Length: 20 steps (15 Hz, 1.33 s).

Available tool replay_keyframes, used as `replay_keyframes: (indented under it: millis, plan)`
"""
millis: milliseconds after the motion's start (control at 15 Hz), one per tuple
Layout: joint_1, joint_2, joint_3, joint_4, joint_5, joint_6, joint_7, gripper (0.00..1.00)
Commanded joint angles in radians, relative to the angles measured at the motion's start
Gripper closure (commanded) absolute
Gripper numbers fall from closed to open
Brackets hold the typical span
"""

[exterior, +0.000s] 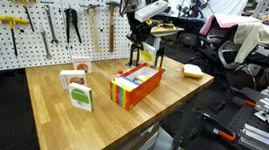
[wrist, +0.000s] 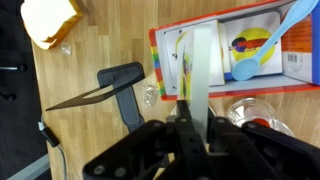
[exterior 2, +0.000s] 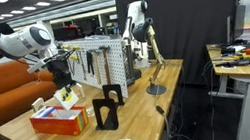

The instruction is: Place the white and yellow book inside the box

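My gripper lowers the book into the opening at the box's end by the black stand next and releases it, since the book's lower end already hangs over there.
My gripper (exterior 2: 60, 78) is shut on the white and yellow book (exterior 2: 66, 94) and holds it upright just above the open box (exterior 2: 56, 121). In the wrist view the book (wrist: 195, 62) shows edge-on between the fingers (wrist: 190, 115), its lower end over the near end of the box (wrist: 232, 80), which has rainbow-striped sides and a colourful picture inside. In an exterior view the gripper (exterior: 137, 37) hangs over the far end of the orange box (exterior: 136, 86) on the wooden table (exterior: 60, 117).
A black stand (exterior: 136, 61) (wrist: 124, 86) stands right by the box. A slice of bread (exterior: 192, 71) (wrist: 50, 20) lies near the table edge. Three small books (exterior: 77, 87) stand beside the box. A pegboard with tools (exterior: 40, 20) lines the back.
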Motion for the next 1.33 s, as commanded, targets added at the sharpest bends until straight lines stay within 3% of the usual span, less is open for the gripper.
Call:
replay_keyframes:
  millis: [0, 533, 600, 733, 800, 1000, 1267]
  plan:
    - [-0.016, 0.046, 0.015, 0.014, 0.004, -0.013, -0.036, 0.96]
    - [-0.005, 0.144, 0.000, 0.071, 0.001, -0.025, -0.057, 0.94]
    - [-0.004, 0.146, -0.004, 0.075, 0.000, -0.025, -0.053, 0.60]
    - [-0.006, 0.140, -0.009, 0.074, 0.007, -0.024, -0.042, 0.53]
    - [-0.001, 0.143, -0.008, 0.063, 0.002, -0.002, -0.034, 0.72]
    - [-0.002, 0.143, -0.010, 0.067, 0.002, -0.003, -0.034, 0.54]
    - [-0.002, 0.143, -0.010, 0.067, 0.002, -0.003, -0.034, 0.53]
